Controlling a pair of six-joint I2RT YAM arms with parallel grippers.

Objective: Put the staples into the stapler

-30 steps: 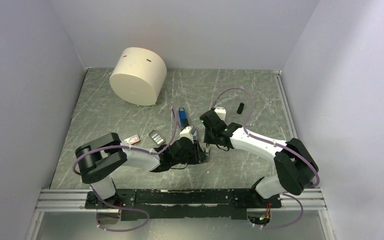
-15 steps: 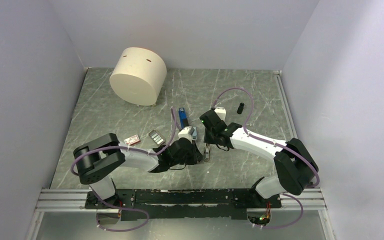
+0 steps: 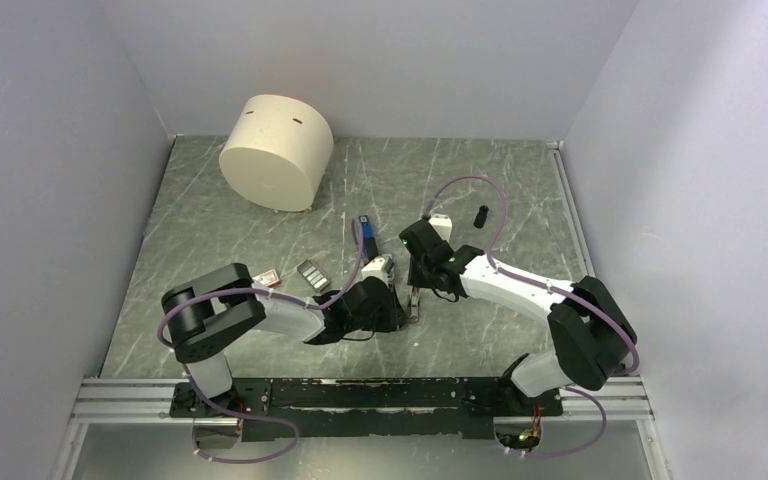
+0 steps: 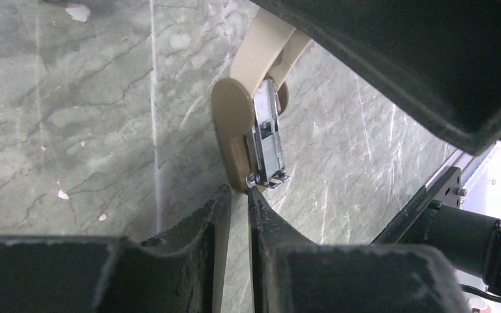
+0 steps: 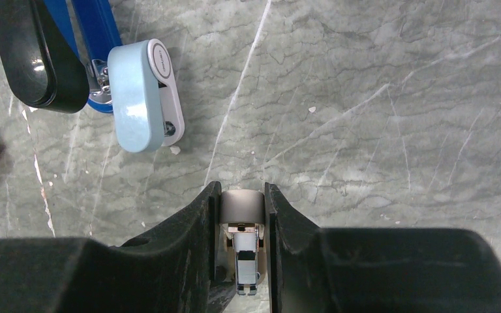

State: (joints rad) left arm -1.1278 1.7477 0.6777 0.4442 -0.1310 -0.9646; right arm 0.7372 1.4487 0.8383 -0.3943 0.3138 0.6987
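Next, my right gripper comes back and down, folds the beige arm over the silver metal bar [image 3: 414, 304] [image 5: 246, 264] and releases it. The bar still lies uncovered.
The blue stapler [image 3: 363, 232] with its black arm lies mid-table, and its near end shows in the right wrist view [image 5: 94, 26]. The staples [image 3: 312, 274], a small silver-grey block, lie left of it beside their red-and-white box [image 3: 264, 277]. My right gripper [image 5: 242, 189] is shut on a small beige piece [image 5: 242, 207] that carries a silver metal rail [image 5: 246, 264]. My left gripper [image 4: 238, 192] has a narrow gap between its jaws with nothing in it. Its tips sit at the end of that beige piece [image 4: 231, 124], close to the rail [image 4: 269, 140].
A pale-blue capsule-shaped piece [image 5: 145, 94] lies against the stapler's near end. A large cream cylinder [image 3: 277, 152] stands at the back left. A small black cylinder [image 3: 481, 215] sits at the back right. Walls close in three sides, and a metal rail [image 3: 360, 395] runs along the near edge.
The left arm's elbow has shifted a little to the right and its cable now drapes differently near the stapler. The right arm and the beige piece have not moved.
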